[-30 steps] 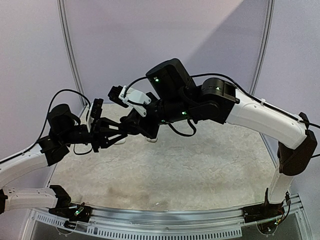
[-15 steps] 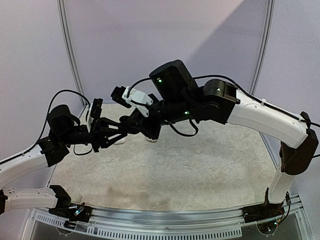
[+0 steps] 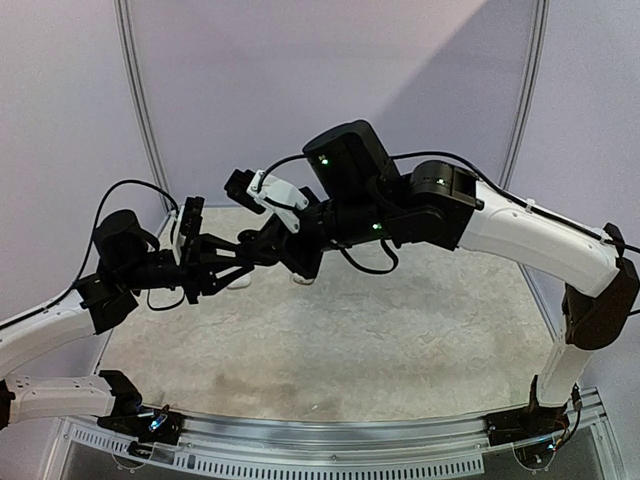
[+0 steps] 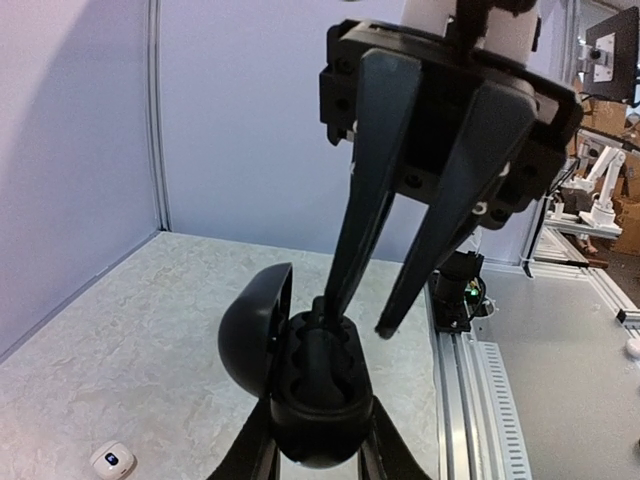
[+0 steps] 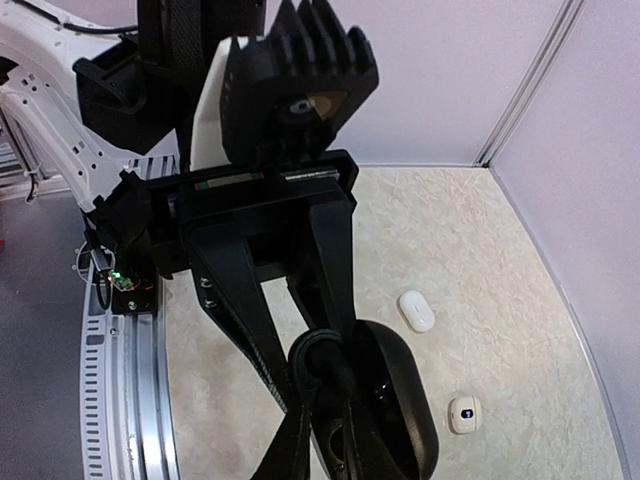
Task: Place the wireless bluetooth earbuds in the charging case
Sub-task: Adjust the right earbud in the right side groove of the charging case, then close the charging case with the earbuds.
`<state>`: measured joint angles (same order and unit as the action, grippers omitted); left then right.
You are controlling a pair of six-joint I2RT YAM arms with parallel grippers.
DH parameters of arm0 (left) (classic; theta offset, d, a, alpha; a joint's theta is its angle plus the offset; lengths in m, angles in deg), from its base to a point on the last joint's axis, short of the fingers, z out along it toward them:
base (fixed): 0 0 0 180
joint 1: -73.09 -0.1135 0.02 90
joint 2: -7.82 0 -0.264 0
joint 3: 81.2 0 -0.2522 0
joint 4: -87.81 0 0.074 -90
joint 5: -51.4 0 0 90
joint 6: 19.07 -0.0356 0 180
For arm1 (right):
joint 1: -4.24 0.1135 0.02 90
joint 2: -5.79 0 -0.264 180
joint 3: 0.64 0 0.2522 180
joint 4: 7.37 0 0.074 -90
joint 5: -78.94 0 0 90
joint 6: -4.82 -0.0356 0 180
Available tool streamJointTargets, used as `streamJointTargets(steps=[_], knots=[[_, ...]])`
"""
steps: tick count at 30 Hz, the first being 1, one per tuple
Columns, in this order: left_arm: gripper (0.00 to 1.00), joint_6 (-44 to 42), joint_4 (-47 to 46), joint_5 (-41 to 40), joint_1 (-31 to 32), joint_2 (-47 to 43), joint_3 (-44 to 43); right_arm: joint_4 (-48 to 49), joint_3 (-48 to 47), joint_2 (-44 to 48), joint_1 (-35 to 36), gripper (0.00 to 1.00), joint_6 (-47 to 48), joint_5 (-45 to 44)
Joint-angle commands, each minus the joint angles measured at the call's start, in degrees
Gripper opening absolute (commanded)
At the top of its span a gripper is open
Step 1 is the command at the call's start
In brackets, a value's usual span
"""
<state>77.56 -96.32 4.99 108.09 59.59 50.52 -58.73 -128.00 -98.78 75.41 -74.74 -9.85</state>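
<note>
The table is bare just nearer than the white cases, so my left gripper should next tilt down, lower to that bare patch (image 3: 283, 308) and let go of the case.
My left gripper (image 4: 315, 455) is shut on the black charging case (image 4: 320, 400), holding it above the table with its lid (image 4: 250, 330) swung open to the left. My right gripper (image 4: 360, 315) reaches down from above with its jaws slightly apart. One of its fingers (image 4: 345, 250) dips into the case's far socket, and the other ends free beside the case. A black rounded earbud (image 4: 325, 310) seems to sit in that socket, black on black and hard to make out. In the top view both grippers meet over the back left of the table (image 3: 400, 320).
A white pebble-like case (image 5: 416, 310) and a smaller white case with a blue light (image 5: 461, 413) lie on the marbled table below. The smaller one also shows in the left wrist view as a white case (image 4: 112, 460). A metal rail (image 3: 320, 440) runs along the near edge.
The right gripper's jaws have parted a little, and the right arm has shifted very slightly to the right. The left arm with the case has stayed still.
</note>
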Motion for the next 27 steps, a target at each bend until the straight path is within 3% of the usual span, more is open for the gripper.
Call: streamJointTargets(steps=[1, 6, 13, 16, 21, 27], knots=[[0.0, -2.66, 0.13, -0.75, 0.64, -0.86, -0.12, 4.98, 0.78, 5.27, -0.12, 0.13, -1.05, 3.03], [0.0, -3.47, 0.6, -0.52, 0.6, -0.75, -0.19, 7.72, 1.01, 6.79, -0.8, 0.14, -2.8, 5.43], [0.0, -16.0, 5.78, 2.33, 0.68, -0.68, -1.77, 6.53, -1.2, 2.96, -2.09, 0.14, -7.27, -15.49], [0.0, -20.26, 8.1, 2.82, 0.68, -0.61, -2.76, 2.13, -6.11, -1.48, -2.05, 0.15, -7.76, -19.14], [0.0, -20.24, 8.15, 1.57, 0.64, -0.53, -2.92, -0.26, -8.68, -6.74, -1.85, 0.15, -7.74, -13.75], [0.0, -14.0, 7.22, -5.26, 0.04, -0.32, -3.33, 0.5, -3.95, -5.92, 0.54, 0.14, -6.55, -9.42]])
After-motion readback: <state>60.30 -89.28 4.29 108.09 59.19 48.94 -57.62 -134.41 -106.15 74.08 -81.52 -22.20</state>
